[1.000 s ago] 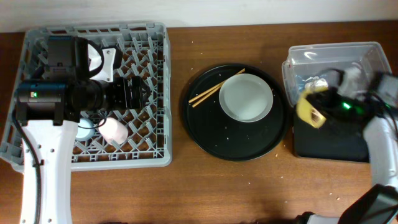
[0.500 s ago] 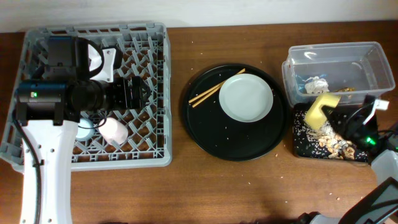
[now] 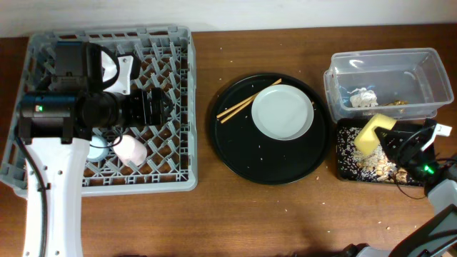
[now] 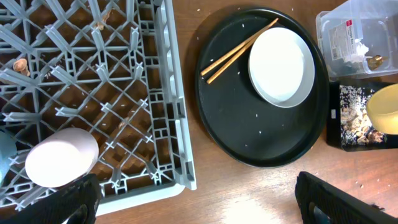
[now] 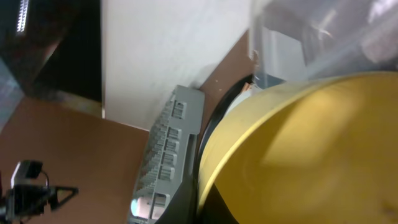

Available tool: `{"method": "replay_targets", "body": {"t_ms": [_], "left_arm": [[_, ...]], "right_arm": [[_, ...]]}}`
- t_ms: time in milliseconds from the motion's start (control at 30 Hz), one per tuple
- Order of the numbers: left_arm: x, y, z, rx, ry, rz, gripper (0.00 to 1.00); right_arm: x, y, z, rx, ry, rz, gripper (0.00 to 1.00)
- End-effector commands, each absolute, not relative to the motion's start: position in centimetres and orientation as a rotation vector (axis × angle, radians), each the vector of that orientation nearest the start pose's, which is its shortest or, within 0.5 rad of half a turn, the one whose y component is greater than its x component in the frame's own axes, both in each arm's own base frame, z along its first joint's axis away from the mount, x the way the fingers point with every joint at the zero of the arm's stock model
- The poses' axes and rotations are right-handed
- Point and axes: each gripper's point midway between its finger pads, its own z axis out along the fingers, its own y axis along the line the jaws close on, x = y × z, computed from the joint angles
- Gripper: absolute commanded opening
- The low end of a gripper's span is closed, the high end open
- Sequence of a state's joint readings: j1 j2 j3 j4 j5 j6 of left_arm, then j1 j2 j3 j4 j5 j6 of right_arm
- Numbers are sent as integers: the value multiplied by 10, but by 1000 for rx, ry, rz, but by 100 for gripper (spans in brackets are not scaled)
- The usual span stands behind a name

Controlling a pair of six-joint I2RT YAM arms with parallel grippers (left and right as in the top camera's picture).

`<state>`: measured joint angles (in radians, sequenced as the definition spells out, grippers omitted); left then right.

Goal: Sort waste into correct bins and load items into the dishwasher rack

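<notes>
My right gripper holds the tilted bowl and will bring it to the left in the overhead view, then down level onto the near part of the round tray, which the plate (image 3: 283, 112) leaves bare.
My right gripper (image 3: 389, 139) is shut on the yellow bowl (image 3: 372, 133), held tilted on edge over the shallow black tray (image 3: 343, 168), which holds brownish food scraps (image 3: 378, 163). The bowl fills the lower right of the right wrist view (image 5: 311, 149). The clear tub (image 3: 385, 71) holds a white paper wad (image 3: 363, 97). The pale plate (image 3: 283, 112) and chopsticks (image 3: 246, 101) lie on the round black tray (image 3: 235, 150). The grey rack (image 3: 171, 178) holds the pink cup (image 3: 131, 151) and the light-blue cup (image 3: 96, 148). My left gripper (image 4: 193, 205) is open above the rack.
Crumbs are scattered on the wooden table near the round tray and the bins. The left arm's body covers much of the rack's left half. The table's front strip is bare wood.
My right gripper has tipped out the yellow bowl over the black tray, where scraps now lie. The left arm has not moved.
</notes>
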<state>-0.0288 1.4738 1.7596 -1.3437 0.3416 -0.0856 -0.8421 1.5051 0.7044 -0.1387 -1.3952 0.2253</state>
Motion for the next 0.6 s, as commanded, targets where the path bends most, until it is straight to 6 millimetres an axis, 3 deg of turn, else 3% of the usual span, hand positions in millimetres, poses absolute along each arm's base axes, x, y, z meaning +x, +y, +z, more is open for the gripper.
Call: {"method": "replay_targets", "body": {"t_ms": [0,33,133,200,233,267,300,333,367,400,467,533,567], "left_arm": [[327,-69,299,76,2604,-495,99],[327,-69,299,76,2604,-495,99],[325,-69,298,75,2611,-499,99],[323,-71,298,76,2618,-513,99],[323,-72,298,80,2615,-524,99],[324,-73,299,81,2610,-527,99],[324,-73,299,81,2608,-526,99],[324,-73,299,81,2608,-526,99],[325,-73,299,82,2607,-526,99],[325,-73,300,83,2603,-527,99],[326,-73,300,85,2599,-530,99],[326,-73,300,85,2599,-530,99],[326,-76,301,90,2594,-551,99]], "right_arm": [[313,-84,175,403,1799,1334,4],[314,-80,177,485,1801,1416,4],[316,-36,202,343,1822,1567,4],[321,49,220,140,1962,1542,4],[322,83,216,93,2032,1489,4],[320,122,200,68,2142,1411,4],[312,159,147,122,2385,1111,4],[303,168,112,125,2519,712,4],[300,170,108,102,2549,557,4],[297,182,113,-132,2568,384,4],[297,205,100,-439,2616,248,4],[305,213,68,-481,2683,217,4],[308,214,69,-479,2685,218,6]]}}
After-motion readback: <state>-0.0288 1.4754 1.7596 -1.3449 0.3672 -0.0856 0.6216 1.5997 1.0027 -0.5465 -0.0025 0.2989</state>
